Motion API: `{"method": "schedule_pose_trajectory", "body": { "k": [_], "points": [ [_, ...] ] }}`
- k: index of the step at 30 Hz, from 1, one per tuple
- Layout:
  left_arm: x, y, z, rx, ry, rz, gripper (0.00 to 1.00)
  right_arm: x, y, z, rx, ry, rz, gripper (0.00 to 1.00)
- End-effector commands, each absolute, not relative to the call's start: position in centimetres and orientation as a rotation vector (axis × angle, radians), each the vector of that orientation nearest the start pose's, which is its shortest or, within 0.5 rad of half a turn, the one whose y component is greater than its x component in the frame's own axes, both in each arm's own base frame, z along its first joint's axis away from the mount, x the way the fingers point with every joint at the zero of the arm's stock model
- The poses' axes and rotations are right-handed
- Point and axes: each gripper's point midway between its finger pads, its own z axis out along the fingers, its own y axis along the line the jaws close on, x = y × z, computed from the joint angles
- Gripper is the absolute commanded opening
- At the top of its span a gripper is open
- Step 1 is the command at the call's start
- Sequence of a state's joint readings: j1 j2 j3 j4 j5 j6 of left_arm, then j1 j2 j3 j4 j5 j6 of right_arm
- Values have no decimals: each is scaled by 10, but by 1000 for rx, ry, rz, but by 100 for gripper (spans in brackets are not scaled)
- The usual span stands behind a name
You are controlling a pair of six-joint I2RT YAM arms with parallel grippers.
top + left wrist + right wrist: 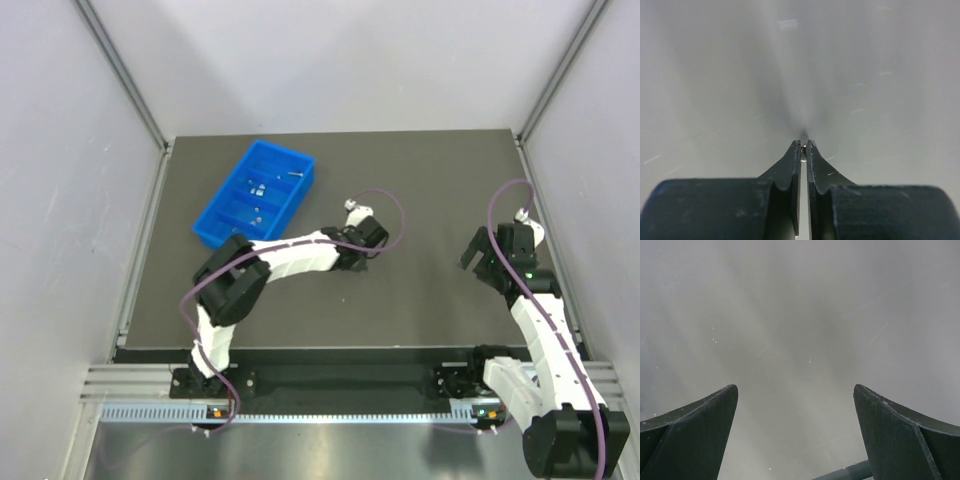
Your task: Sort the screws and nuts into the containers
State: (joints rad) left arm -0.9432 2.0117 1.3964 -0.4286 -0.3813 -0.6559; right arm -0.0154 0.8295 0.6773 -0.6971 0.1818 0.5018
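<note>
The tray's near section [230, 224] lies to the left in the top view, so the robot's left gripper will next rise clear of the tray's rim, swing that way and let go of the silver piece.
The blue tray [212, 230] lies at the far left of the dark mat, with its compartments in a row. Tiny silver pieces lie in it: a screw [295, 173] at the far end and small nuts [257, 187] in the middle compartments. My left gripper [368, 252] is over bare mat right of the tray. In the left wrist view it [803, 145] is shut on a tiny silver nut [803, 154] pinched at the very tips. My right gripper [480, 262] hangs wide open and empty over the right side of the mat; its fingertips [720, 405] frame only bare mat.
Grey enclosure walls with metal posts [125, 80] surround the mat on three sides. The arm bases and a metal rail [330, 385] run along the near edge. Purple cables loop above both wrists.
</note>
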Motion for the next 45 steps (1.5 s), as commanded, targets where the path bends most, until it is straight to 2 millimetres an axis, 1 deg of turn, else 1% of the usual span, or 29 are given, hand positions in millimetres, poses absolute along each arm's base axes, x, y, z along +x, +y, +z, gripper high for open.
{"method": "schedule_pose_trajectory", "body": {
  "k": [1, 2, 3, 4, 5, 6, 7, 8, 9, 10, 12, 13, 15, 20, 26, 28, 30, 31, 33, 34, 36, 37, 38, 39, 40, 41, 42, 43, 45],
  "points": [
    [342, -310, 111, -25, 2357, -260, 1, 245, -15, 144, 702, 2221, 38, 100],
    [348, -297, 143, -85, 2297, -314, 1, 245, -14, 144, 701, 2220, 51, 100],
    [350, -279, 149, -127, 2282, -309, 1, 245, -13, 142, 706, 2221, 55, 100],
    [364, -251, 159, -215, 2250, -292, 1, 246, -13, 143, 707, 2213, 60, 100],
    [364, -226, 176, -278, 2199, -282, 1, 245, -12, 143, 708, 2210, 68, 100],
    [368, -206, 183, -332, 2169, -257, 1, 245, -12, 141, 710, 2211, 68, 100],
    [377, -177, 190, -411, 2121, -214, 2, 246, -12, 142, 709, 2208, 65, 100],
    [373, -155, 196, -450, 2087, -188, 2, 246, -12, 140, 711, 2209, 67, 100],
    [374, -139, 196, -487, 2078, -165, 2, 246, -12, 139, 709, 2213, 65, 100],
    [379, -110, 195, -559, 2063, -124, 2, 246, -12, 138, 710, 2216, 64, 100],
    [376, -84, 186, -616, 2064, -69, 2, 248, -11, 136, 713, 2224, 69, 100],
    [378, -66, 182, -659, 2061, -37, 2, 249, -11, 135, 711, 2226, 69, 100],
    [379, -49, 167, -703, 2073, -3, 2, 252, -10, 134, 710, 2234, 74, 100],
    [375, -33, 137, -758, 2111, 70, 2, 253, -11, 135, 706, 2236, 68, 100],
    [377, -29, 124, -753, 2128, 109, 4, 253, -11, 137, 704, 2230, 66, 100],
    [378, -29, 124, -751, 2133, 111, 14, 255, -10, 138, 698, 2230, 76, 100],
    [379, -29, 129, -747, 2127, 110, 28, 257, -8, 143, 674, 2224, 86, 100],
    [379, -29, 134, -736, 2125, 104, 40, 257, -8, 147, 663, 2214, 94, 99],
    [380, -29, 150, -725, 2108, 97, 51, 261, -7, 159, 640, 2180, 105, 100],
    [380, -30, 163, -714, 2087, 77, 57, 263, -6, 167, 626, 2151, 123, 100],
    [383, -38, 190, -654, 2077, 14, 62, 268, -5, 183, 610, 2101, 141, 100],
    [386, -44, 214, -624, 2043, -43, 68, 271, -4, 192, 602, 2074, 153, 100],
    [385, -48, 224, -585, 2050, -63, 71, 276, -4, 204, 593, 2035, 168, 100],
    [384, -62, 233, -526, 2068, -151, 93, 279, -3, 212, 586, 2008, 178, 100],
    [386, -70, 257, -484, 2035, -210, 98, 281, -3, 219, 580, 1984, 188, 99],
    [385, -76, 267, -455, 2031, -247, 99, 286, -3, 233, 572, 1943, 194, 100],
    [379, -85, 276, -402, 2043, -304, 99, 288, -4, 240, 569, 1919, 197, 100],
    [379, -88, 296, -376, 2012, -334, 99, 290, -6, 254, 569, 1880, 192, 100],
    [368, -89, 318, -342, 1985, -354, 99, 294, -10, 271, 565, 1832, 183, 100]
  ]
}}
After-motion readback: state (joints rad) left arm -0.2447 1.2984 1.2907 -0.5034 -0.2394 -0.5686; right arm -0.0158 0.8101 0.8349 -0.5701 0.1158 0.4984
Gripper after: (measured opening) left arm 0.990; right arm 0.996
